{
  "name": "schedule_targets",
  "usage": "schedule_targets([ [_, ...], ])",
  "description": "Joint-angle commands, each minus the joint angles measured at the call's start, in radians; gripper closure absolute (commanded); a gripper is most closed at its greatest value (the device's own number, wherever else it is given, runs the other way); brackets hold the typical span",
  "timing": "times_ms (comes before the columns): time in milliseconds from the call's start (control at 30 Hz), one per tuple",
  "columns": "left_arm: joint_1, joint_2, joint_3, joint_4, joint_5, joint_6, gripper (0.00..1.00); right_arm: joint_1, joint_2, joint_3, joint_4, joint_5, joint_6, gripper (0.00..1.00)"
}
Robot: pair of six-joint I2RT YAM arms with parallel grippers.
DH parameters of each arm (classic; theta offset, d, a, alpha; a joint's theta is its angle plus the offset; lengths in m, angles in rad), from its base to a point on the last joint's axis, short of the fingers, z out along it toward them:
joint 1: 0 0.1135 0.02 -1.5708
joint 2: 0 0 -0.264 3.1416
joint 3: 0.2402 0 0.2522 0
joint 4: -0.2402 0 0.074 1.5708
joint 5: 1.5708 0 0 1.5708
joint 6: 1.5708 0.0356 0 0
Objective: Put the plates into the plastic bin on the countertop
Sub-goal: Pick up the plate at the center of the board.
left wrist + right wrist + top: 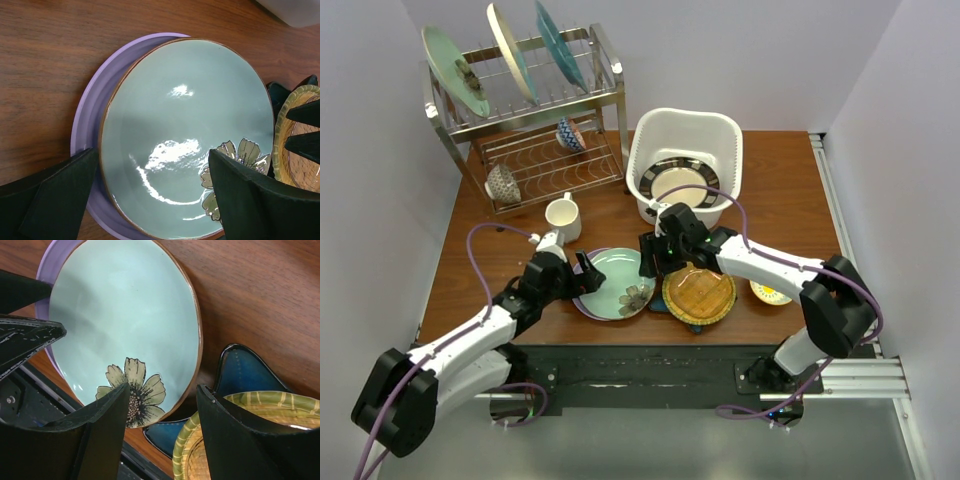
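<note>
My right gripper moves down and back toward the base next, onto the mint plate's rim (654,288) (186,393) beside the amber plate, since it shows between the open fingers.
A mint floral plate (615,283) (185,130) (125,310) lies on a lavender plate (580,302) (87,130) near the table's front edge. To its right an amber round plate (699,293) (240,410) rests on a blue star-shaped plate (658,303) (245,372). My left gripper (588,272) (152,192) is open, its jaws straddling the mint plate's near-left part. My right gripper (655,262) (162,407) is open, empty, over the gap between the mint and amber plates. At the back stands the white plastic bin (718,130), holding a black-rimmed cream plate (678,180).
A steel wire dish rack (605,100) at the back left carries three upright plates and two bowls. A white mug (563,215) stands in front of it. A small yellow-centred bowl (770,292) sits right of the amber plate. Both grippers are close together over the plates.
</note>
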Motion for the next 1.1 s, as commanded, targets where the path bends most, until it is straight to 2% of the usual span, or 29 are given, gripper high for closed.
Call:
schedule_targets([
  [0, -0.009, 0.014, -0.028, -0.013, 0.017, -0.013, 0.03, 0.006, 0.008, -0.010, 0.038, -0.022, 0.017, 0.41],
  [367, -0.011, 0.020, -0.039, -0.014, 0.038, -0.007, 0.03, 0.007, 0.030, -0.040, 0.025, 0.011, 0.036, 0.41],
  [533, -0.011, 0.038, -0.047, 0.044, 0.049, -0.005, 0.03, 0.007, 0.029, -0.059, 0.055, 0.027, 0.053, 0.41],
  [700, -0.013, 0.066, -0.051, 0.076, 0.061, -0.005, 0.03, 0.007, 0.062, -0.097, 0.161, -0.070, 0.091, 0.41],
  [1067, -0.013, 0.064, -0.060, 0.081, 0.068, -0.004, 0.04, 0.007, 0.051, -0.142, 0.236, -0.140, 0.131, 0.43],
])
